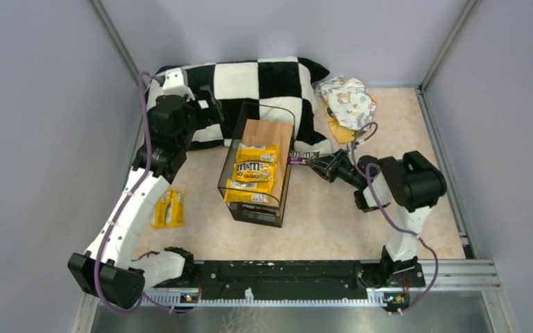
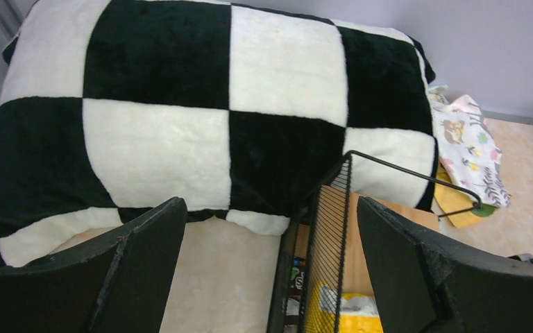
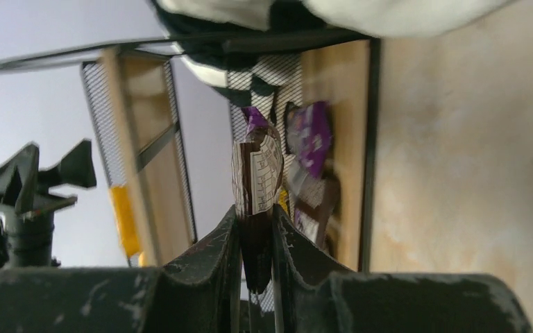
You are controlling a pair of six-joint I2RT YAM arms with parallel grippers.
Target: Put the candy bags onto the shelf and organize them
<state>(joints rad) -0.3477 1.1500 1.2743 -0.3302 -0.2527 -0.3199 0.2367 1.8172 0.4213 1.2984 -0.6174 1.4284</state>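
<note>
My right gripper will next move outward, then down and in at the open side of the shelf, to bare board [image 3: 331, 78] beyond the lower purple bags.
The shelf [image 1: 267, 132], a black wire rack with a wooden top board, stands mid-table with three yellow candy bags [image 1: 253, 173] on top. Two more yellow bags [image 1: 168, 209] lie on the table to its left. My right gripper [image 1: 314, 160] is shut on a brown and purple candy bag [image 3: 257, 173] at the shelf's right side. More purple bags [image 3: 310, 135] lie on the lower level. My left gripper [image 1: 208, 104] is open and empty by the shelf's far left corner [image 2: 347, 156], raised in the air clear of the pillow.
A big black-and-white checkered pillow [image 1: 250, 83] lies behind the shelf. A white cartoon-print cloth with a yellow edge [image 1: 347, 100] lies at the back right. Grey walls enclose the table on three sides.
</note>
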